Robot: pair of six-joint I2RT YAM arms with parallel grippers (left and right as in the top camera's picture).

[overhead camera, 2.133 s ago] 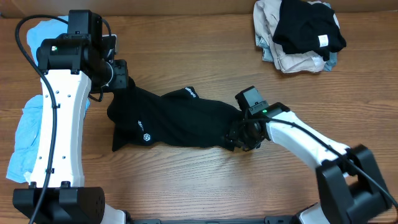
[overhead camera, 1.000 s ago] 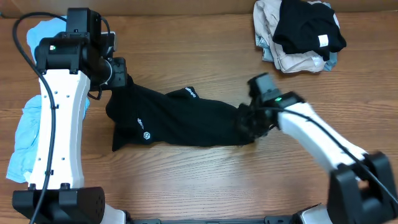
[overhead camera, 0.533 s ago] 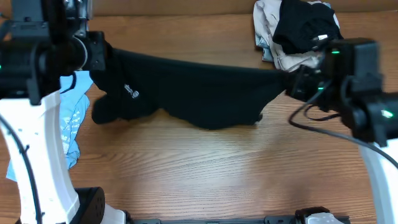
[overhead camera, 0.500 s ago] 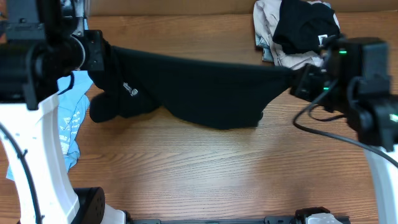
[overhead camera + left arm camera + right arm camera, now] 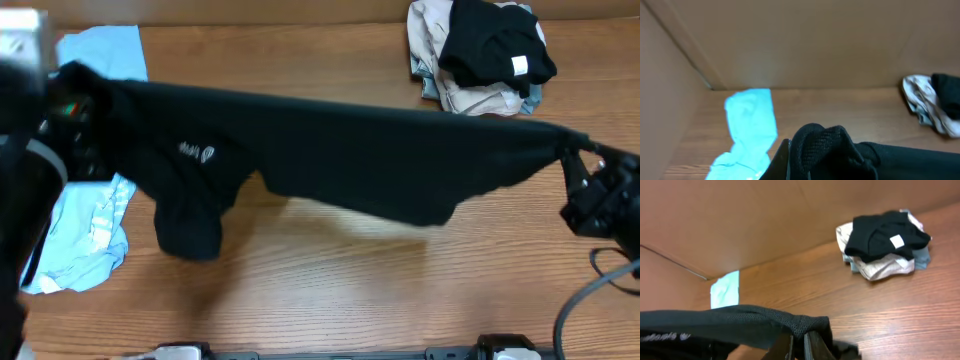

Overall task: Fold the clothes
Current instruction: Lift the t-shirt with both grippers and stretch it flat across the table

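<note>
My left gripper will next lower toward the right in the overhead view, tilting down to release the shirt, as the tabletop below is bare on that side.
A large black shirt hangs in the air, stretched almost the full width of the table. My left gripper is shut on its left end, where one part droops down. My right gripper is shut on its right end. In the left wrist view the bunched black fabric fills the gripper. In the right wrist view the mesh cloth drapes over the pinching gripper. A light blue tee lies flat on the table at the left, partly under the shirt.
A pile of beige and black folded clothes sits at the table's back right corner, also seen as the pile from the right wrist. A brown cardboard wall stands behind the table.
Both arms have risen and pulled apart, lifting the black shirt off the table and stretching it wider. The blue tee at the left is now more uncovered.
</note>
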